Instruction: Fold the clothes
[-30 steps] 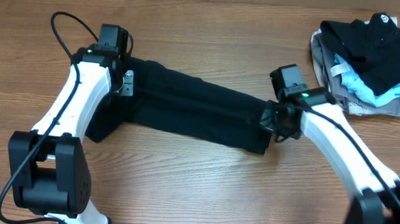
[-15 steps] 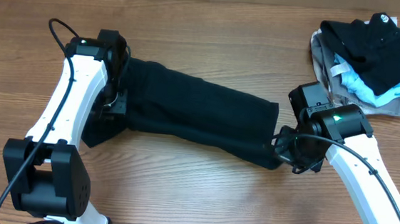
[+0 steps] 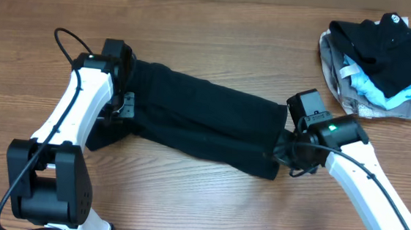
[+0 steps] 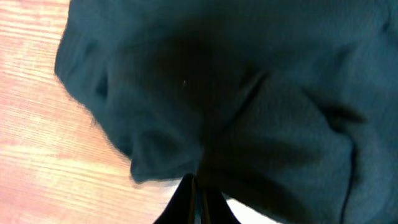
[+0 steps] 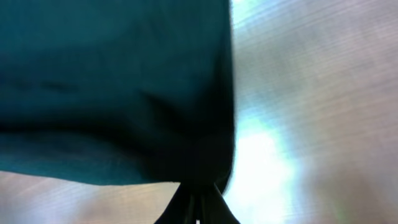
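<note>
The robot's left gripper will carry the pinched cloth outward and let go of it over the shirt's far strip [image 3: 145, 76] [image 4: 205, 37], which still lies uncovered outward of the gripper's fingers.
The plain black T-shirt [image 3: 205, 122] lies stretched across the middle of the wooden table in a long folded band. My left gripper [image 3: 120, 110] is shut on its left end; the left wrist view shows bunched black cloth [image 4: 249, 99] pinched at my closed fingertips [image 4: 198, 196]. My right gripper [image 3: 282, 147] is shut on its right end; the right wrist view shows the cloth edge [image 5: 124, 93] hanging from my closed fingertips [image 5: 198, 202]. The neck label is hidden.
A pile of other clothes sits at the far right: a black garment with a round white logo [image 3: 384, 44] on top of light-blue [image 3: 366, 87] and grey [image 3: 397, 106] ones. Bare wood [image 3: 198, 203] lies along the front edge.
Both grippers dragged the shirt toward the front, then the left one shifted a little right and the right one a little left. The right gripper ended a little nearer the front and higher up; the shirt's right end followed it.
</note>
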